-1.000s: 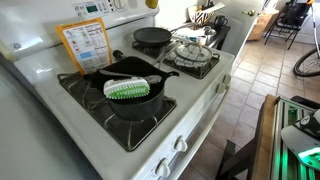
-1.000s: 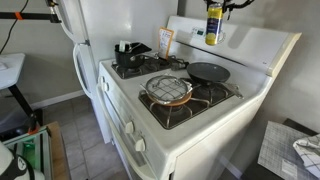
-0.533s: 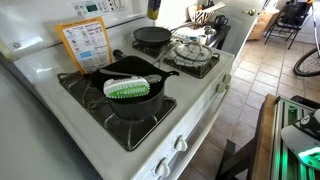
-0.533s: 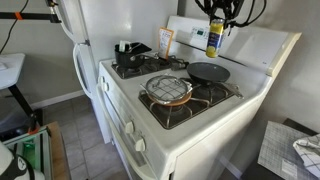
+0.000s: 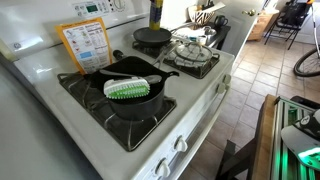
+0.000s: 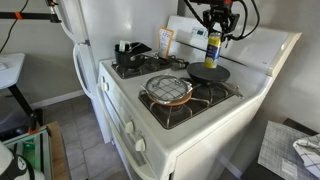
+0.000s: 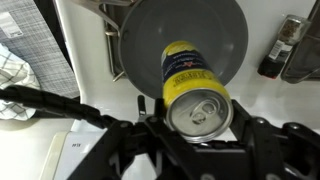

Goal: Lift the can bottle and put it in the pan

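Observation:
The yellow can bottle is hanging upright above the pan. I need to lower my gripper next onto the grey bottom of the small dark pan [image 6: 209, 73] and release the can bottle.
My gripper [image 6: 215, 25] is shut on the yellow can bottle [image 6: 212, 50] and holds it upright just above the small dark pan [image 6: 209, 73] on the stove's back burner. In the wrist view the can [image 7: 190, 85] with its silver top sits between my fingers [image 7: 150, 112], right over the round grey pan [image 7: 180, 35]. In an exterior view the can [image 5: 155, 12] hangs at the top edge above the same pan [image 5: 152, 37]. I cannot tell whether the can touches the pan.
A white brush with green bristles [image 5: 127, 88] lies on a black pan [image 5: 130, 100] on the front burner. A wire rack with a copper dish [image 6: 168, 90] covers another burner. A printed card [image 5: 85, 45] leans on the stove back. A dark bottle [image 7: 272, 50] lies nearby.
My gripper has come down with the can, from high above the stove back to just over the small dark pan.

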You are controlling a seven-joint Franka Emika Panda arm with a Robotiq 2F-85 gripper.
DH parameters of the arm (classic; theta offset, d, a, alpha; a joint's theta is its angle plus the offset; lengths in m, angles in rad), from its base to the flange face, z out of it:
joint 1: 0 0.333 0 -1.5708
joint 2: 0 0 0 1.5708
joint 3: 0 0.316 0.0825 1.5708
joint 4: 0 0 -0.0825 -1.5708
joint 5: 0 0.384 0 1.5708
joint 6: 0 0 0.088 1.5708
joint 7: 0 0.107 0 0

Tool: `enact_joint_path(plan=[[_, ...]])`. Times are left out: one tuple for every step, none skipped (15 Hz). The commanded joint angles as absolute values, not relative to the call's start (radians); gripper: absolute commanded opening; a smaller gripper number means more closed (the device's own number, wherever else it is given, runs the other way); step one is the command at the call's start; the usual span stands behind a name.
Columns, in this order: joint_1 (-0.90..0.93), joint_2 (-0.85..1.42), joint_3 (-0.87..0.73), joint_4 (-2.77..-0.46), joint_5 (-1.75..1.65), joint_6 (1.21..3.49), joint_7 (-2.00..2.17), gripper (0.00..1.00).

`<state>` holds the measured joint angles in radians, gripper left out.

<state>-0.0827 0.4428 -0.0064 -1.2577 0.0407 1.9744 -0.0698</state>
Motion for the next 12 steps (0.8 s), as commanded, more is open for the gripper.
enact_joint_path(plan=[[-0.058,0.474,-0.025,-1.223,-0.003,1.968,-0.021,0.38],[-0.056,0.481,-0.025,-1.221,-0.008,1.956,-0.017,0.38],[-0.054,0.484,-0.024,-1.222,-0.012,1.956,-0.013,0.38],[-0.053,0.489,-0.024,-1.221,-0.015,1.949,-0.012,0.38],[-0.052,0.493,-0.023,-1.219,-0.015,1.946,-0.012,0.38],[-0.051,0.495,-0.022,-1.219,-0.014,1.945,-0.011,0.38],[-0.051,0.498,-0.022,-1.218,-0.014,1.941,-0.009,0.38],[-0.05,0.5,-0.022,-1.216,-0.015,1.929,-0.007,0.38],[-0.049,0.501,-0.022,-1.218,-0.016,1.93,-0.005,0.38],[-0.047,0.503,-0.023,-1.218,-0.02,1.929,-0.003,0.38],[-0.047,0.504,-0.023,-1.218,-0.02,1.928,-0.003,0.38],[-0.047,0.505,-0.022,-1.218,-0.019,1.93,-0.003,0.38]])
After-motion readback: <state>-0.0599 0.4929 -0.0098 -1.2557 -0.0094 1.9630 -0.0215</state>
